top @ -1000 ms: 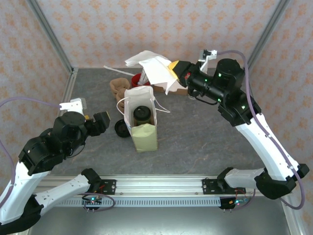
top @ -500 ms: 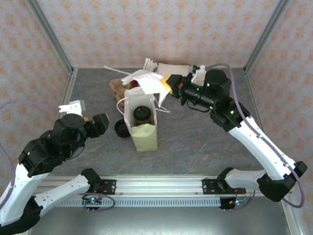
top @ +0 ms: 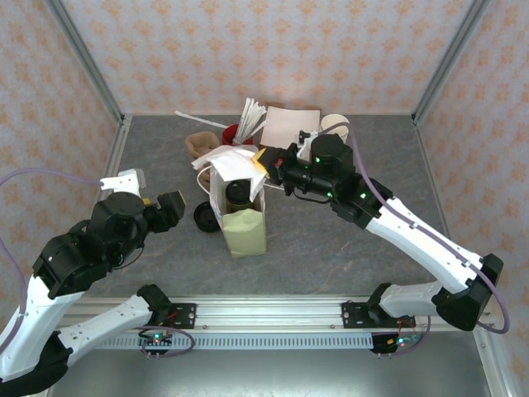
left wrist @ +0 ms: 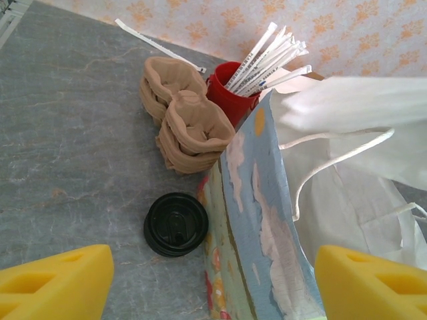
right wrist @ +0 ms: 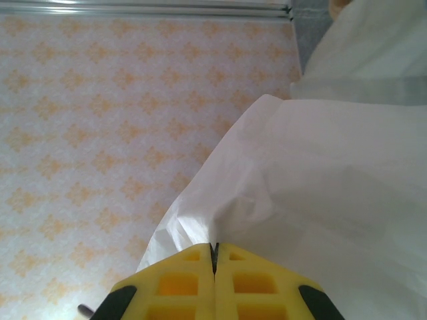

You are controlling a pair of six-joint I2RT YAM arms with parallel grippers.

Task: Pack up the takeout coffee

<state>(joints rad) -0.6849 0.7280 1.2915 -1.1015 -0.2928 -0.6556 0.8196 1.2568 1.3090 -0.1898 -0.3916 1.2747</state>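
Observation:
Because the napkins hang over the bag's opening, which lies below my right gripper, I will tip the gripper down, lower them inside and release them.
The takeout coffee (top: 240, 193), dark with a black lid, stands inside an upright paper bag (top: 242, 227). My right gripper (top: 263, 161) is shut on white paper napkins (top: 227, 157) that hang over the bag's mouth. In the right wrist view the yellow fingers (right wrist: 180, 283) pinch the napkins (right wrist: 320, 200) at their fold. My left gripper (top: 169, 207) hovers open to the left of the bag. In the left wrist view the left gripper (left wrist: 212, 273) faces the bag's printed side (left wrist: 260, 220), and the cup is hidden there.
A loose black lid stack (top: 205, 217) (left wrist: 176, 224) lies against the bag's left side. Behind it sit brown cup carriers (left wrist: 187, 123) and a red cup of wrapped straws (left wrist: 230, 97). A brown box of white napkins (top: 289, 124) and some cream-rimmed cups (top: 335, 126) stand at the back.
My right arm has swung left and down, carrying the napkins from behind the bag to over its mouth. The left arm has stayed put.

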